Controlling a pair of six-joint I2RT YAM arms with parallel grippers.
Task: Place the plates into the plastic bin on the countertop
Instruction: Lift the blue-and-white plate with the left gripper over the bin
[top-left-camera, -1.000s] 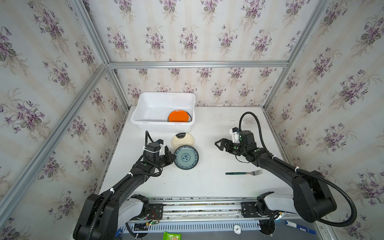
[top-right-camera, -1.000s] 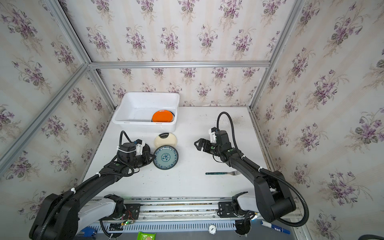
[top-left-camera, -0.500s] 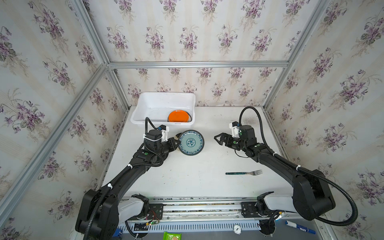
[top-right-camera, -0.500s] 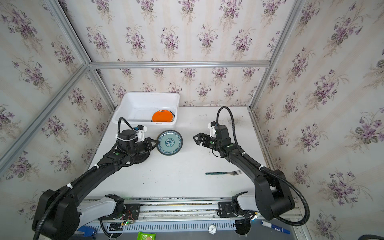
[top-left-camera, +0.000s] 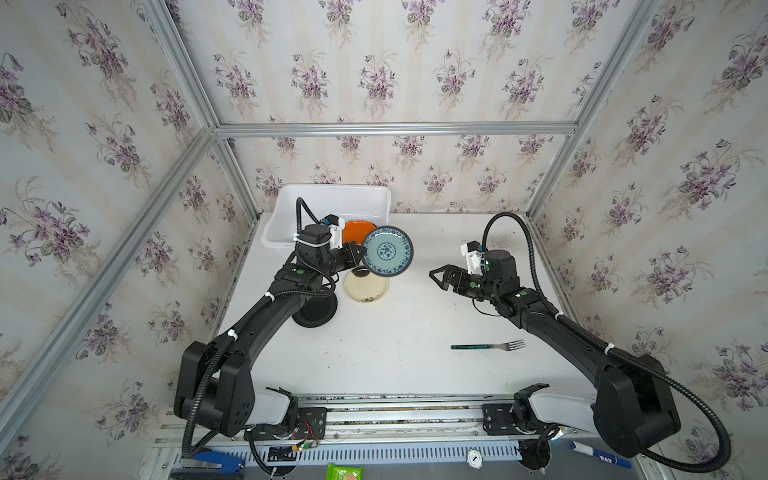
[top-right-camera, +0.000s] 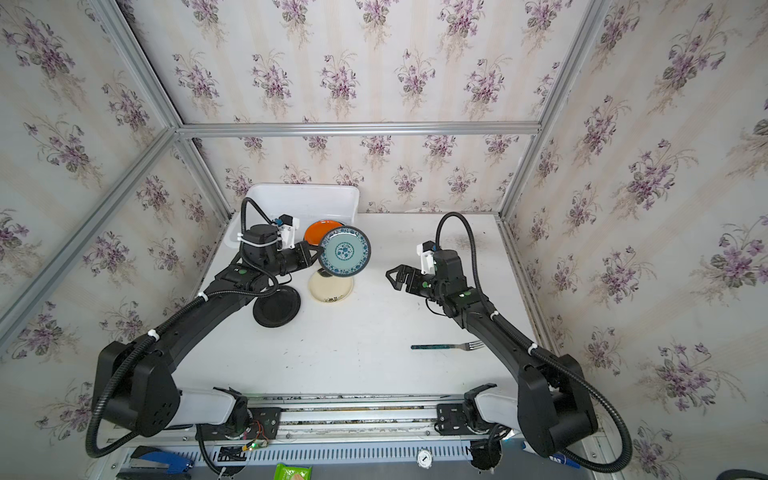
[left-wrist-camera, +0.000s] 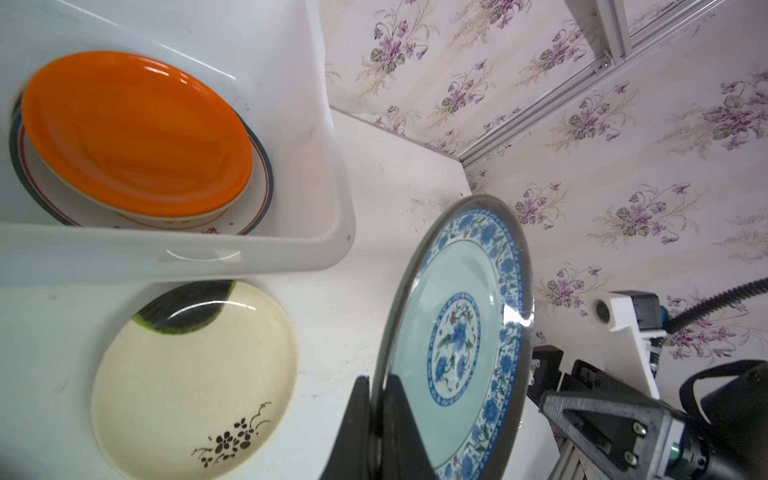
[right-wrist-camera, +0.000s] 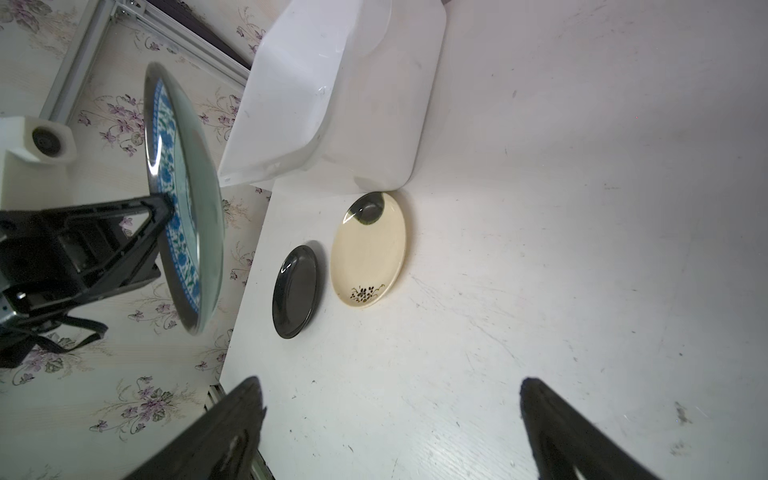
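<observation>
My left gripper should next move outward over the near side of the bin, then go down and let go of the teal plate onto the orange plate (top-left-camera: 353, 230) (left-wrist-camera: 137, 133), because plates are already stacked there.
My left gripper (top-left-camera: 358, 254) (left-wrist-camera: 376, 399) is shut on the rim of a teal plate with blue flower rings (top-left-camera: 387, 251) (top-right-camera: 345, 251) (left-wrist-camera: 457, 345). It holds the plate tilted in the air just off the near right corner of the plastic bin (top-left-camera: 332, 198) (left-wrist-camera: 166, 257). An orange plate (top-left-camera: 353, 230) (left-wrist-camera: 137, 133) lies in the bin on a white dark-ringed plate (left-wrist-camera: 257, 195). A cream plate (top-left-camera: 365, 289) (right-wrist-camera: 368, 249) and a black plate (top-left-camera: 313, 309) (right-wrist-camera: 296, 291) rest on the countertop (top-left-camera: 395, 332). My right gripper (top-left-camera: 435, 280) (right-wrist-camera: 390, 386) hovers open and empty to the right.
A dark-handled fork (top-left-camera: 486, 345) (top-right-camera: 446, 345) lies on the countertop in front of the right arm. Wallpapered walls with aluminium framing (top-left-camera: 395, 128) close in the back and both sides. The arm rail (top-left-camera: 395, 411) runs along the front edge.
The left gripper has lifted the teal plate off the table and carried it up toward the bin, uncovering the cream and black plates. The right gripper has risen slightly.
</observation>
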